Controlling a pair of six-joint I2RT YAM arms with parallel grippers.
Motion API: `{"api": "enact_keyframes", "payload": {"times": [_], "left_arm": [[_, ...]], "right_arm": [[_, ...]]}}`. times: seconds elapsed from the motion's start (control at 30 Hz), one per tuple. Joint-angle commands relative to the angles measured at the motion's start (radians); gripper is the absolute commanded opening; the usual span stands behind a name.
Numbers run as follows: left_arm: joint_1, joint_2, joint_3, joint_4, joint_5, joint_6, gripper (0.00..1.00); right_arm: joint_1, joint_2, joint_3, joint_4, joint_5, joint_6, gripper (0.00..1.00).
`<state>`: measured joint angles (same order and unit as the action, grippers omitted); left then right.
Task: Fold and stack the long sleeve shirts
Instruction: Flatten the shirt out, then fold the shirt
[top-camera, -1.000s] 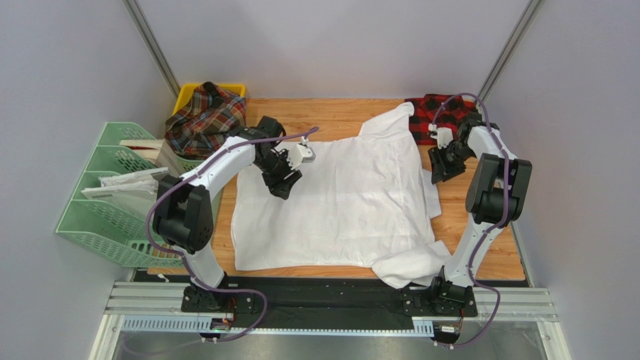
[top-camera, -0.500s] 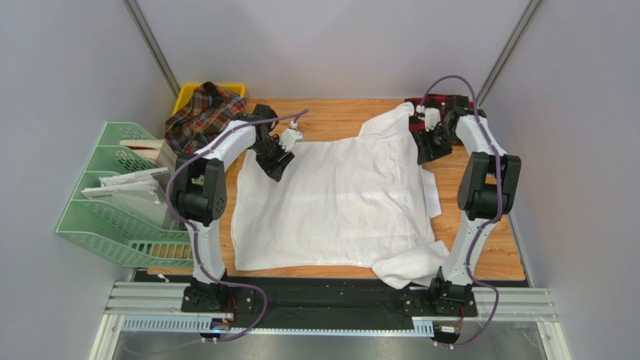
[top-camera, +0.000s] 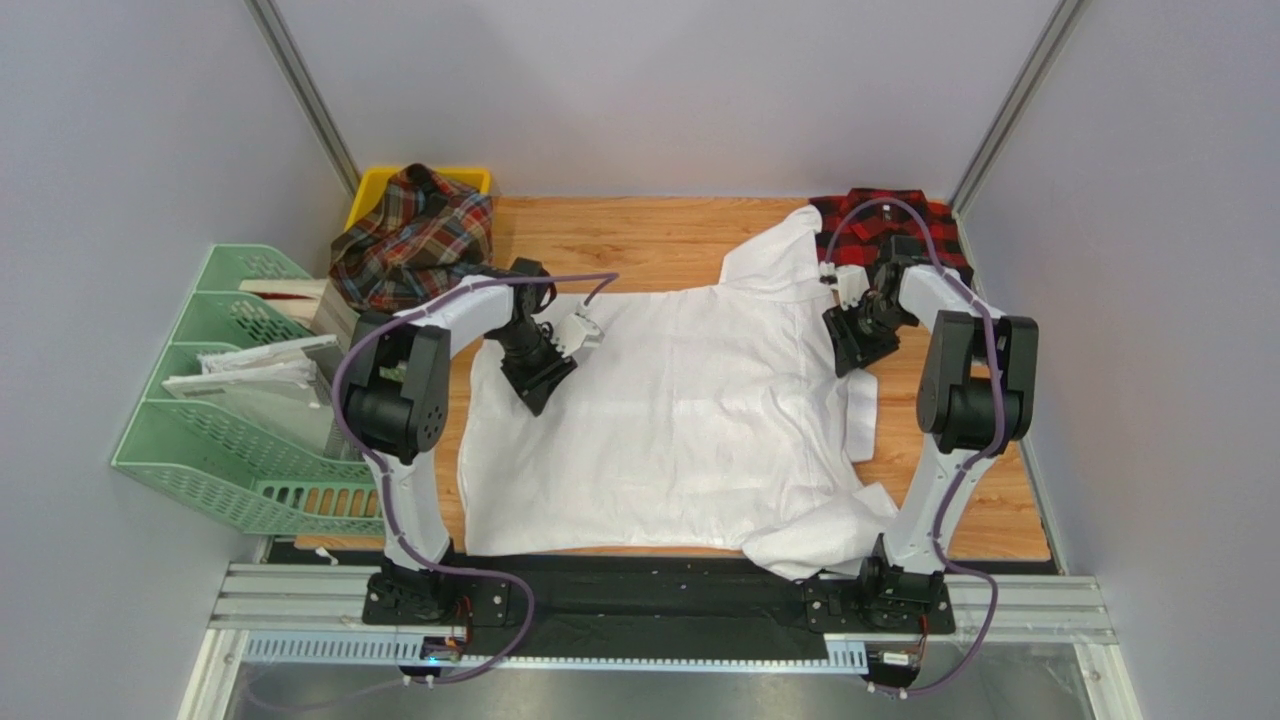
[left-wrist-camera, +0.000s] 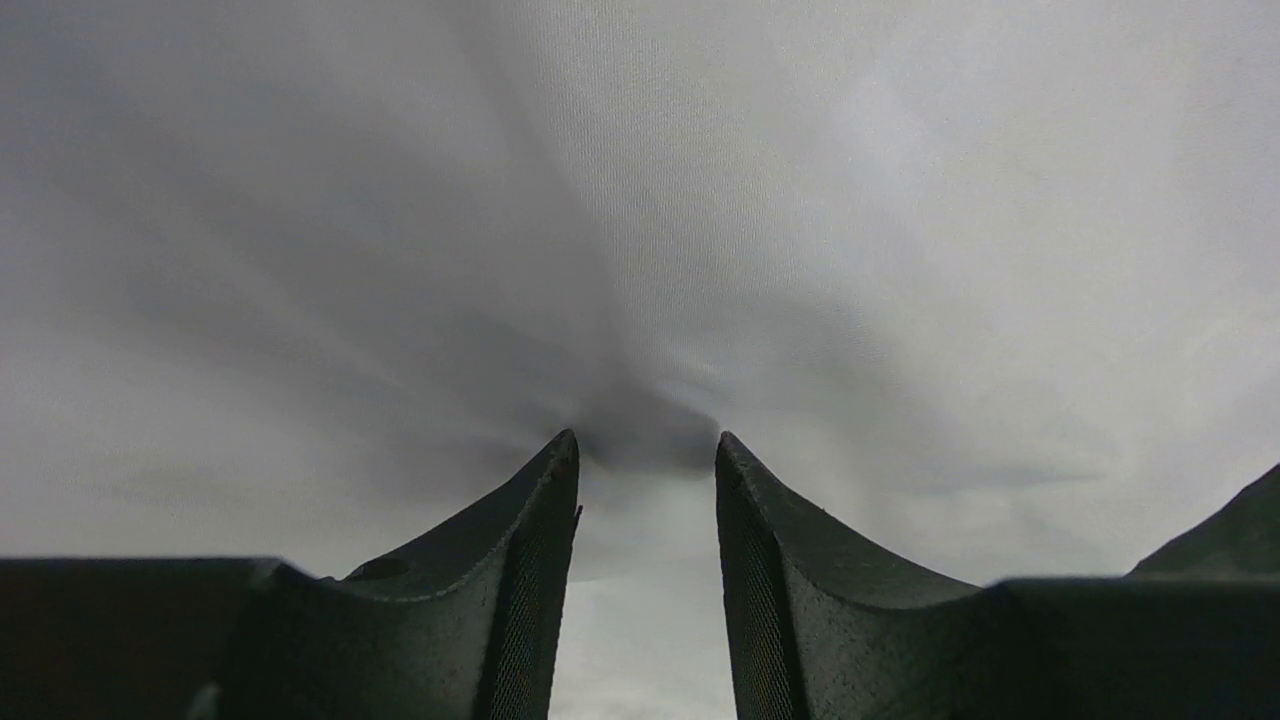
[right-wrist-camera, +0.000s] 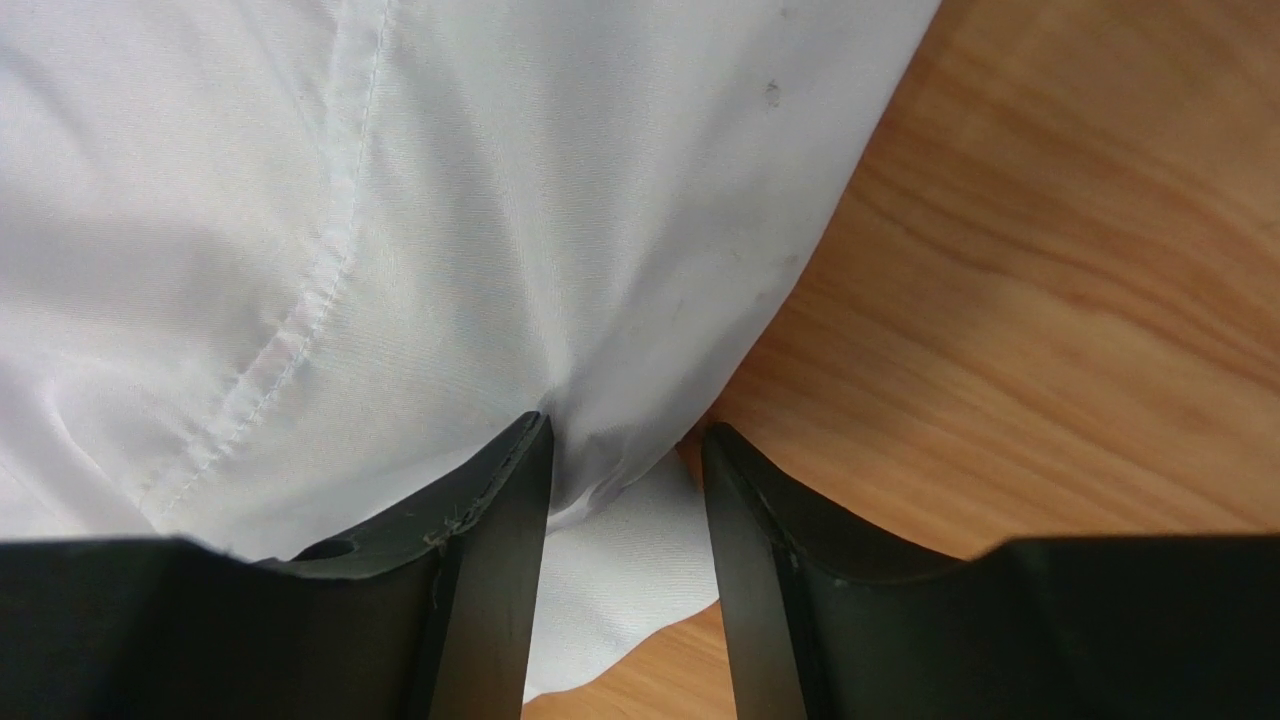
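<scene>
My right gripper will next rise and move outward, then come down over the edge of the white shirt at the base of the far sleeve, beside the checked shirt (top-camera: 902, 225).
The white shirt (top-camera: 676, 420) lies spread flat across the wooden table (top-camera: 646, 233), collar at the right side. My left gripper (top-camera: 537, 387) presses its tips into the shirt's far left part. In the left wrist view the left gripper (left-wrist-camera: 646, 443) has a gap between its jaws, with cloth (left-wrist-camera: 751, 180) puckered at the tips. My right gripper (top-camera: 845, 353) sits at the shirt's right edge. Seen from the right wrist, the right gripper (right-wrist-camera: 624, 428) straddles a raised fold of the shirt's edge (right-wrist-camera: 301, 180), jaws apart. The red-and-black checked shirt (top-camera: 902, 225) lies at the back right. The tartan shirt (top-camera: 409, 233) is heaped at the back left.
The tartan shirt rests in a yellow bin (top-camera: 376, 183). A green tray rack (top-camera: 211, 435) holding paper sheets (top-camera: 248, 368) stands left of the table. One white sleeve (top-camera: 819, 533) bunches at the near right edge. Bare wood (right-wrist-camera: 1082, 270) shows right of the shirt.
Both grippers have come down and a little to the left, the left one dropping from above the cloth. The left jaws have narrowed. The shirt's near hem has slid slightly toward me.
</scene>
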<state>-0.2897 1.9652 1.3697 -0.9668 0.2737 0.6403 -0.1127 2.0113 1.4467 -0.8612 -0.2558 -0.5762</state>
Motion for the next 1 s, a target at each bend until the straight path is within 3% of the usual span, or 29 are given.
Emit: {"api": "enact_keyframes", "payload": {"times": [0.0, 0.1, 0.13, 0.27, 0.37, 0.57, 0.7, 0.97], "left_arm": [[-0.008, -0.063, -0.086, -0.033, 0.007, 0.065, 0.45], [0.015, -0.089, -0.043, -0.047, 0.042, 0.075, 0.49], [0.046, -0.091, 0.033, -0.053, 0.067, 0.070, 0.50], [0.144, -0.060, 0.280, -0.096, 0.223, 0.047, 0.73], [0.185, 0.012, 0.449, -0.092, 0.239, 0.038, 0.77], [0.222, 0.156, 0.643, -0.035, 0.188, -0.034, 0.78], [0.231, 0.222, 0.677, 0.014, 0.154, -0.031, 0.75], [0.233, 0.328, 0.718, -0.013, 0.085, 0.120, 0.62]], "right_arm": [[-0.007, -0.057, -0.100, -0.018, 0.023, -0.056, 0.48], [-0.022, -0.074, -0.010, -0.048, -0.052, -0.039, 0.50], [-0.025, -0.072, 0.024, -0.056, -0.071, -0.028, 0.51], [-0.044, -0.036, 0.220, -0.064, -0.195, 0.054, 0.58], [-0.042, 0.026, 0.357, -0.023, -0.250, 0.160, 0.64], [-0.010, 0.173, 0.553, 0.007, -0.289, 0.283, 0.66], [0.011, 0.225, 0.558, 0.057, -0.251, 0.296, 0.67], [0.016, 0.279, 0.552, 0.108, -0.229, 0.303, 0.67]]}}
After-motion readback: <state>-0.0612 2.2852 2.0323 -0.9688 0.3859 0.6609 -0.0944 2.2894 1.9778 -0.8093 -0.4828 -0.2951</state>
